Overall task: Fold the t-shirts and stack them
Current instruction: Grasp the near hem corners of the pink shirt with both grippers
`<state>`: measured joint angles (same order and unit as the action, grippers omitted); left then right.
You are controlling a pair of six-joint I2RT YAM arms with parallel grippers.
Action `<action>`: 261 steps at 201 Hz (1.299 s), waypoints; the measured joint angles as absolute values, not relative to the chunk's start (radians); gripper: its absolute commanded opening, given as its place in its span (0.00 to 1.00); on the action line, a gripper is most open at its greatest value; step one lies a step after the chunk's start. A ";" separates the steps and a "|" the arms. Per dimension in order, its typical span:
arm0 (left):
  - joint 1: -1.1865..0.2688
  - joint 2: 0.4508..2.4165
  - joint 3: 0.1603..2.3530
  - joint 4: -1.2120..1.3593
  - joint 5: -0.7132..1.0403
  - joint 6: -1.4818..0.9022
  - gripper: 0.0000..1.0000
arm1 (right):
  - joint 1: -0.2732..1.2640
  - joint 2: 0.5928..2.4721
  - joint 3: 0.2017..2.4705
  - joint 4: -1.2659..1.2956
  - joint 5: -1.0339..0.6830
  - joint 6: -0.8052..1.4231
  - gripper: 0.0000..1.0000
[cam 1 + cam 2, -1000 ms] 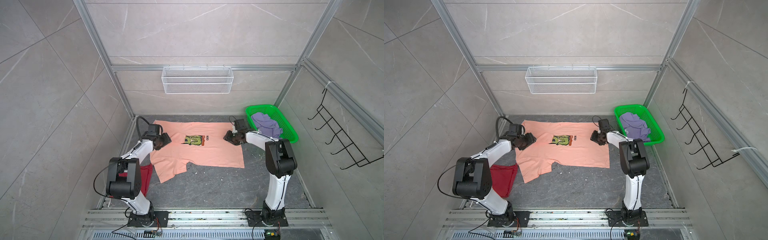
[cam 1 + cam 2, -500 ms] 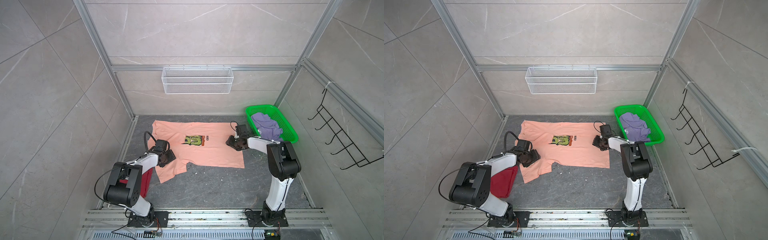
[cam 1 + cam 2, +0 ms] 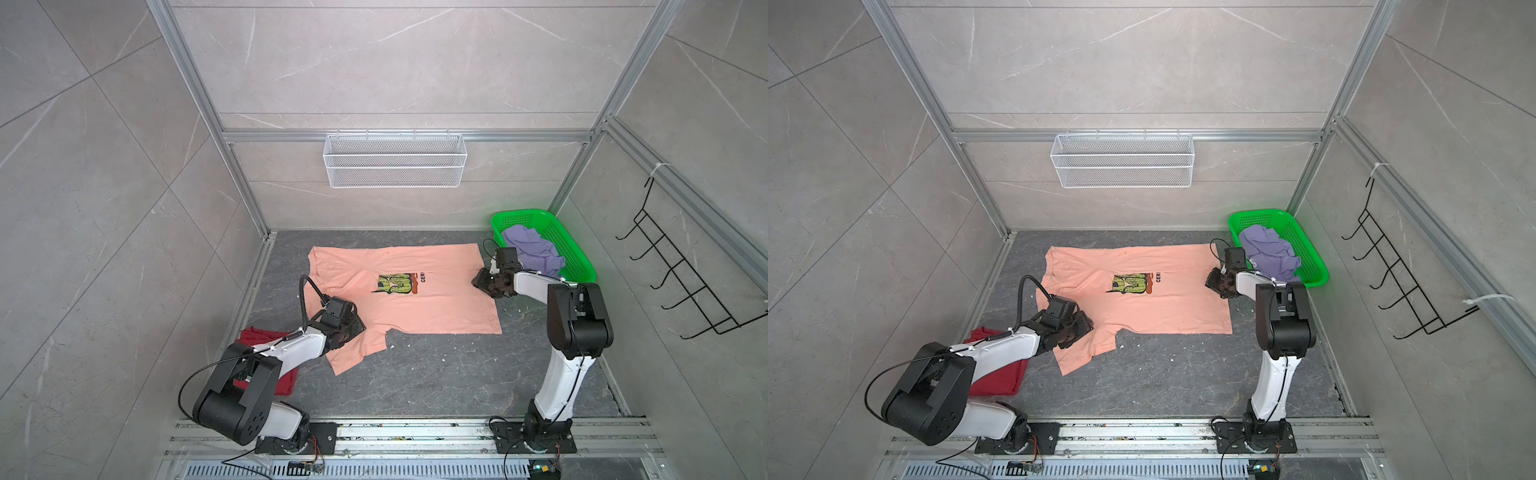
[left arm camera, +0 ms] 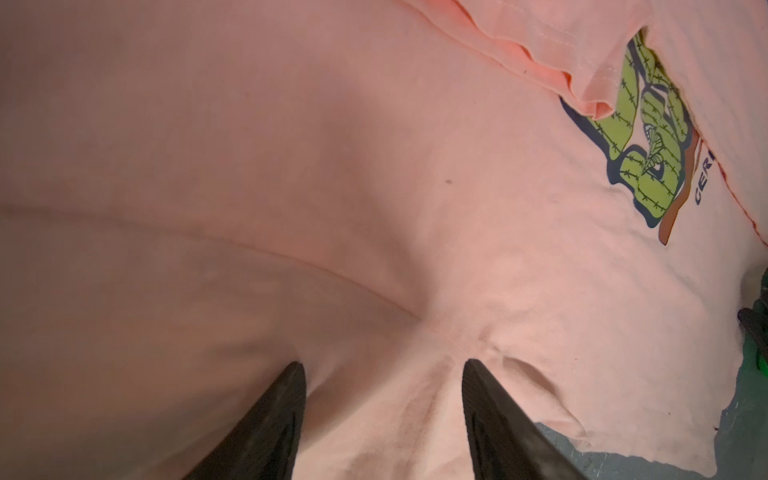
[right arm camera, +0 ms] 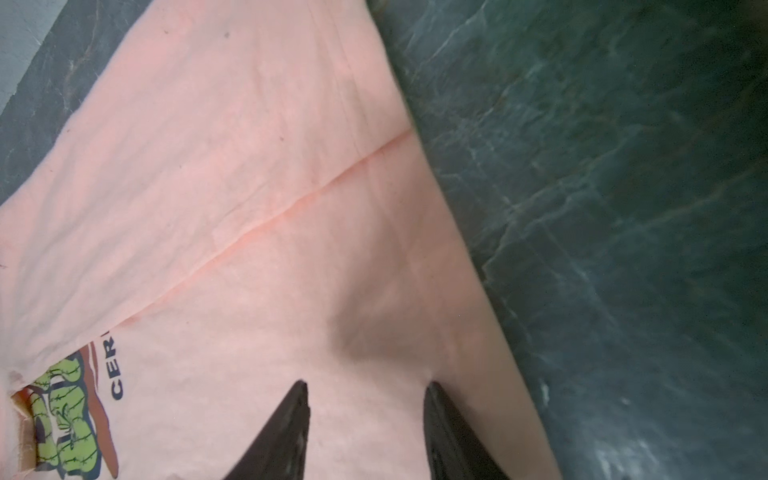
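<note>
The near sleeve sticks out from the shirt's body, so the left gripper will next go back toward the dark red t-shirt (image 3: 259, 336) and close on the near sleeve's outer edge (image 3: 330, 359).
A peach-orange t-shirt (image 3: 419, 309) (image 3: 1163, 309) with a yellow-green chest print (image 4: 648, 137) lies spread on the dark floor. My left gripper (image 3: 358, 329) (image 3: 1087, 326) (image 4: 382, 365) is open, its tips pressed on the cloth by the near-left sleeve, where the fabric puckers between them. My right gripper (image 3: 478, 283) (image 3: 1210, 283) (image 5: 368, 386) is open too, with its tips on the shirt's right edge. A dark red t-shirt (image 3: 259, 336) (image 3: 998, 380) lies partly under my left arm. A lavender t-shirt (image 3: 532, 249) (image 3: 1266, 249) is crumpled in the basket.
A green perforated basket (image 3: 579, 259) (image 3: 1310, 255) stands at the back right, close to my right gripper. On the back wall hangs a white wire basket (image 3: 395, 160). A black hook rack (image 3: 681, 286) is on the right wall. Metal frame rails edge the floor.
My left gripper has moved from the shirt's far-left part toward the near side, onto the sleeve area. My right gripper has shifted slightly nearer along the right edge.
</note>
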<state>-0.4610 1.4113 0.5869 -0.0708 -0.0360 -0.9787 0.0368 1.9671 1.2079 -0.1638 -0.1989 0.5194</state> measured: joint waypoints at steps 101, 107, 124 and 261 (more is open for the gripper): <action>-0.478 1.124 0.663 -0.414 -0.073 -0.915 0.64 | 0.036 1.622 1.051 -0.285 -0.189 0.464 0.60; -0.478 1.103 0.662 -0.453 -0.084 -0.916 0.64 | 0.036 1.592 1.037 -0.291 -0.177 0.467 0.61; -0.478 1.061 0.645 -0.540 -0.112 -0.919 0.64 | 0.032 1.534 0.997 -0.304 -0.152 0.482 0.63; -0.232 1.116 0.442 -0.338 0.034 -0.834 0.52 | -0.069 1.516 0.753 -0.341 -0.142 0.615 0.68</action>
<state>-0.2321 1.1160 0.4423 -0.3382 0.0338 -0.8341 -0.0692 1.5162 0.7532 -0.3408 -0.1425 0.6147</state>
